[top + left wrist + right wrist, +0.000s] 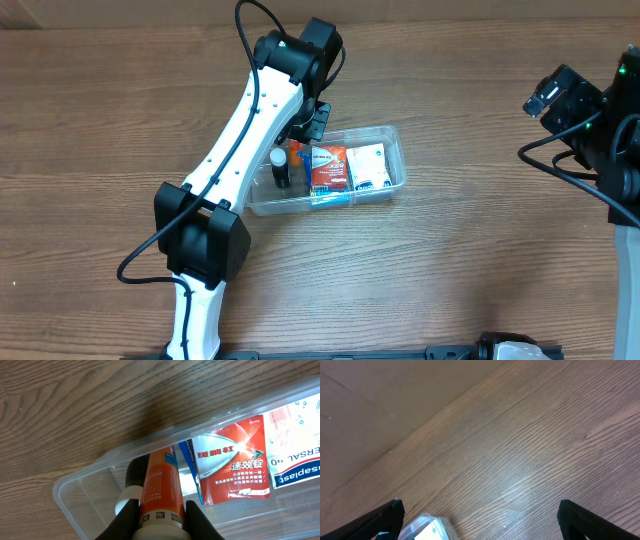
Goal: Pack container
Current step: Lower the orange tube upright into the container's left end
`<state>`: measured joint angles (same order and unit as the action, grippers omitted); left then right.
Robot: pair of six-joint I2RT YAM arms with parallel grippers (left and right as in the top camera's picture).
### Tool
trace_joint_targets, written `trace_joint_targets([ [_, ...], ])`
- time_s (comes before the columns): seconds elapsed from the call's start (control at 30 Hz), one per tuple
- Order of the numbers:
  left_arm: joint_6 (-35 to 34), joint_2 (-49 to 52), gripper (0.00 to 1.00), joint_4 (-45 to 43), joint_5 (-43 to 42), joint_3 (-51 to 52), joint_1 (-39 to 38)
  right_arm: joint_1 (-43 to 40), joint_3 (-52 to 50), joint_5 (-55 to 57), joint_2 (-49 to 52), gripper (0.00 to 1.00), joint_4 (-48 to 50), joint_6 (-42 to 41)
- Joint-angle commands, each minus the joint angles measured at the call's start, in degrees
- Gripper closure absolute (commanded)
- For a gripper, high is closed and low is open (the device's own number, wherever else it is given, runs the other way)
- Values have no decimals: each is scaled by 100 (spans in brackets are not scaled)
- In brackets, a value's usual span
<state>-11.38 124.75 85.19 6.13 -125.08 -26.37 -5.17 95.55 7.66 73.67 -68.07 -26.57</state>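
The orange-labelled bottle goes down from my left gripper into the open gap between the small dark bottle (280,170) and the red packet next, and is released there.
The clear plastic container (395,140) lies mid-table; it also shows in the left wrist view (75,490). Inside it lie a red packet (328,165) (232,462), a white plaster box (368,166) (295,455) and a small dark bottle (280,170). My left gripper (300,140) (160,510) is shut on an orange-labelled bottle with a white cap (160,485) and holds it over the container's left part. My right gripper (565,100) (480,515) is open and empty, off to the far right, with a corner of the container (427,527) low in its view.
The wooden table (450,260) stretches around the container. The left arm's white link (235,140) slants over the table left of the container. The right arm's base stands at the bottom edge, right of centre.
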Motion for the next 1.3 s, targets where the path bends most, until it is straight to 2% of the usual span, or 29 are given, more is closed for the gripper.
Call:
trace_joint_targets([
  [0.0, 109, 46, 94, -59, 94, 22, 70, -17, 26, -24, 7, 0, 42, -4],
  [0.5, 109, 63, 93, -210, 94, 79, 98, -17, 26, -24, 7, 0, 42, -2],
  [0.83, 94, 63, 96, -551, 90, 780, 144, -17, 26, -24, 7, 0, 42, -2],
  [1.27, 92, 63, 91, -828, -20, 798, 144, -17, 26, -24, 7, 0, 42, -2],
])
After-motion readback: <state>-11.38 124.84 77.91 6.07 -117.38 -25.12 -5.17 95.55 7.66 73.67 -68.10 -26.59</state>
